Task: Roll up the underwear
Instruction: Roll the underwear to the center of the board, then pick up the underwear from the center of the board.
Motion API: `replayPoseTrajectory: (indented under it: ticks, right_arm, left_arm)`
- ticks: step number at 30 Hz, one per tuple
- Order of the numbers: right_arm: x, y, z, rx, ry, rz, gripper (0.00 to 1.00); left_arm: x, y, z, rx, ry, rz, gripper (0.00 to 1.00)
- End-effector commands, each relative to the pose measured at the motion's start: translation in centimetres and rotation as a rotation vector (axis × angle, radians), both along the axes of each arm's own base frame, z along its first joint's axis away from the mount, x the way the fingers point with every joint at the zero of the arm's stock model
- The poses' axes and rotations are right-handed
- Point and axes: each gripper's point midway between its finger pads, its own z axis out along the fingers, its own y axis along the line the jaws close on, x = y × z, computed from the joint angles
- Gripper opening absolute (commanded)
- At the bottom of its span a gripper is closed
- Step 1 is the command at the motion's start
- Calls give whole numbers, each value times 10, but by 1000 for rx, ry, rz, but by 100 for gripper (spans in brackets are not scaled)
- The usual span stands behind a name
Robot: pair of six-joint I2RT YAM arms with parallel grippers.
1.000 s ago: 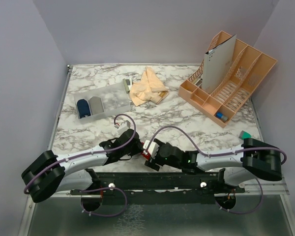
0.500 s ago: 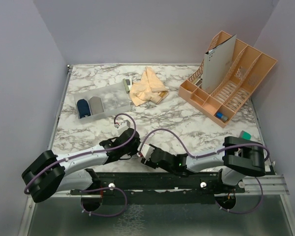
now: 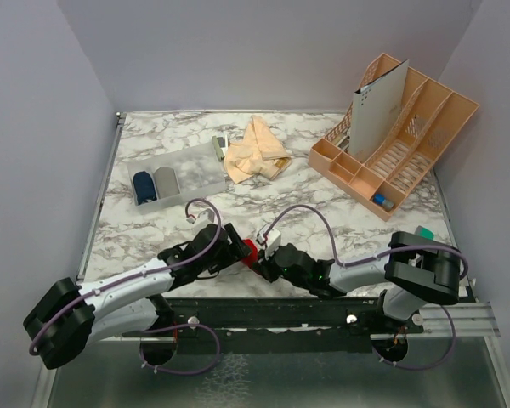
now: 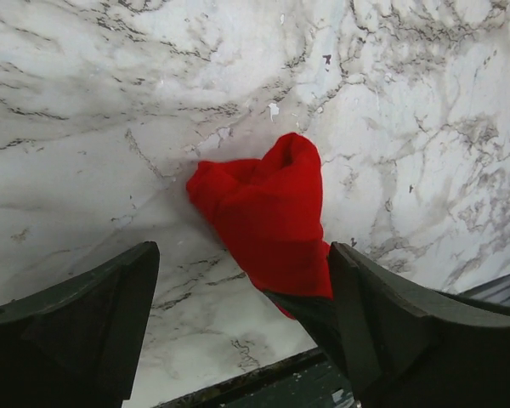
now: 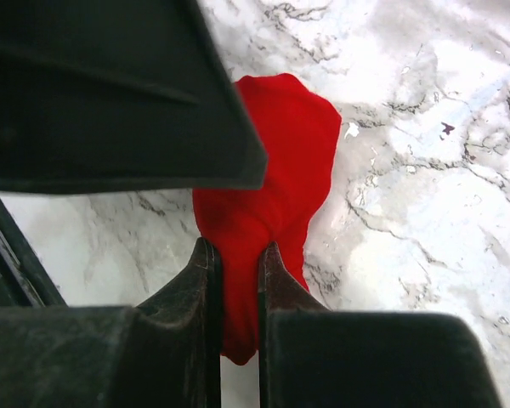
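Observation:
The left gripper shifts toward the right gripper next and centers its open fingers around the red underwear (image 3: pixel 249 250), because the cloth lies against only one fingertip.
The red underwear (image 3: pixel 249 250) lies bunched near the table's front edge, between both grippers. In the right wrist view my right gripper (image 5: pixel 236 252) is shut on the near end of the red underwear (image 5: pixel 276 161). My left gripper (image 4: pixel 242 255) stands open around the red underwear (image 4: pixel 268 208); the cloth lies against its right finger (image 4: pixel 391 323) and apart from the left one. From above, the left gripper (image 3: pixel 236 252) and right gripper (image 3: pixel 262 260) meet at the cloth. A peach-beige underwear pile (image 3: pixel 257 151) lies at the back.
A clear bin (image 3: pixel 195 174) at back left holds a dark blue roll (image 3: pixel 143 184) and a grey roll (image 3: pixel 165 179). An orange divided organizer (image 3: pixel 425 127) with a grey sheet stands at back right. The table's front edge (image 4: pixel 263 378) is just below the cloth.
My left gripper has opened and let go of the red underwear. My right gripper has moved in and shut on it.

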Motion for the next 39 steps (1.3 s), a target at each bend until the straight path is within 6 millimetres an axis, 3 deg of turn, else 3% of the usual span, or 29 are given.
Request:
replayPoseTrajectory:
  ticks: [1, 7, 12, 16, 19, 26, 31, 33, 36, 39]
  right_arm:
    - [-26, -22, -52, -66, 244, 3, 0]
    - [-31, -14, -56, -19, 319, -20, 1]
    - [-31, -11, -57, -18, 325, -20, 0]
    - [-28, -14, -58, -28, 309, -40, 0]
    - [-27, -14, -47, 0, 261, -21, 1]
    - [-26, -4, -39, -55, 165, 41, 4]
    - [-25, 2, -32, -62, 128, 60, 5]
    - [-26, 4, -24, -58, 107, 76, 10]
    - [-28, 7, -8, -28, 102, 86, 32]
    - [-29, 2, 10, 23, 96, 80, 52]
  left_arm:
    - [-7, 1, 3, -46, 5, -1, 90]
    - [-9, -17, 2, -194, 44, 21, 93]
    - [-7, -23, -14, -208, 107, 67, 87]
    - [-7, -24, -26, -183, 139, 69, 75]
    - [-13, -20, -43, -132, 173, 61, 67]
    - [-17, -15, -70, -12, 192, -11, 56]
    - [-17, -15, -85, 66, 209, -58, 34]
    - [-17, -17, -87, 74, 206, -71, 22]
    - [-11, -23, -82, 71, 178, -99, 0]
    - [2, -30, -69, 57, 130, -124, 0]
